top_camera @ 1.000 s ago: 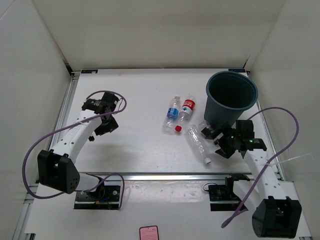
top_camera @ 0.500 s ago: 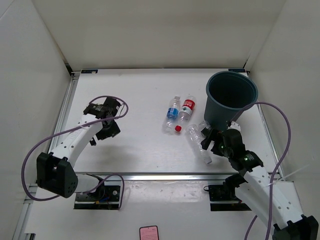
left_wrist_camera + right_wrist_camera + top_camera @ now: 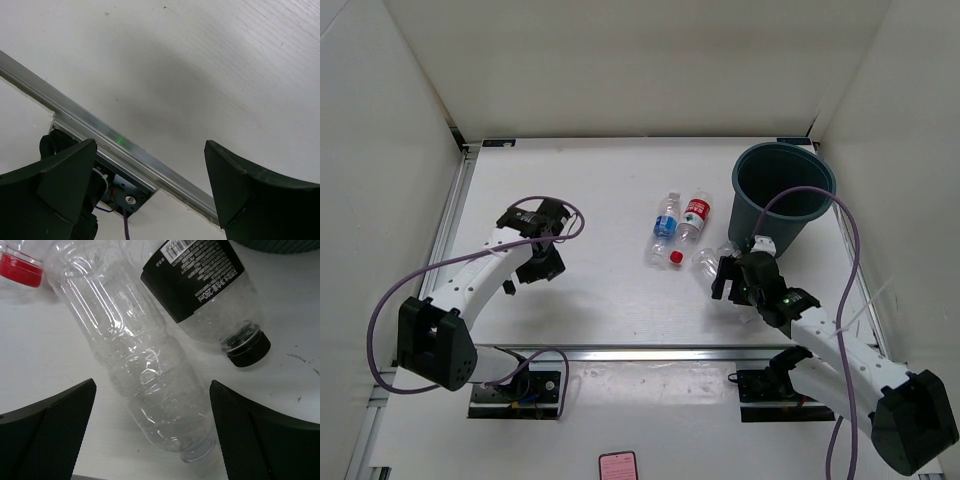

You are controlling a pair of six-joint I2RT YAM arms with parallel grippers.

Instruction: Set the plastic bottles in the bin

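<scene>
My right gripper will next go down around the near part of the plain bottle (image 3: pixel 159 396), just short of its neck, since that part already lies between the open fingers.
The bin (image 3: pixel 785 195) stands upright at the back right. Left of it lie the blue-labelled bottle (image 3: pixel 665 225) and the red-labelled bottle (image 3: pixel 692 222), red cap (image 3: pixel 676 258) towards me. My right gripper (image 3: pixel 735 283) hovers open over the plain bottle (image 3: pixel 705 262). In the right wrist view the plain bottle (image 3: pixel 135 355) lies between the spread fingers of the right gripper (image 3: pixel 152 392), untouched. Beside it is the dark-capped, black-labelled bottle (image 3: pixel 210 295). My left gripper (image 3: pixel 542 262) is open and empty over bare table at the left; the left wrist view shows this gripper (image 3: pixel 150 150) with nothing between its fingers.
The table's front aluminium rail (image 3: pixel 620 352) runs along the near edge, and this rail (image 3: pixel 125 150) also shows in the left wrist view. White walls enclose the back and both sides. Purple cables loop off both arms. A small pink object (image 3: pixel 617 466) lies below the table.
The right arm swung left and forward, bringing its open gripper from beside the plain bottle to over it. The left gripper drifted slightly right and nearer. The bottles have not moved.
</scene>
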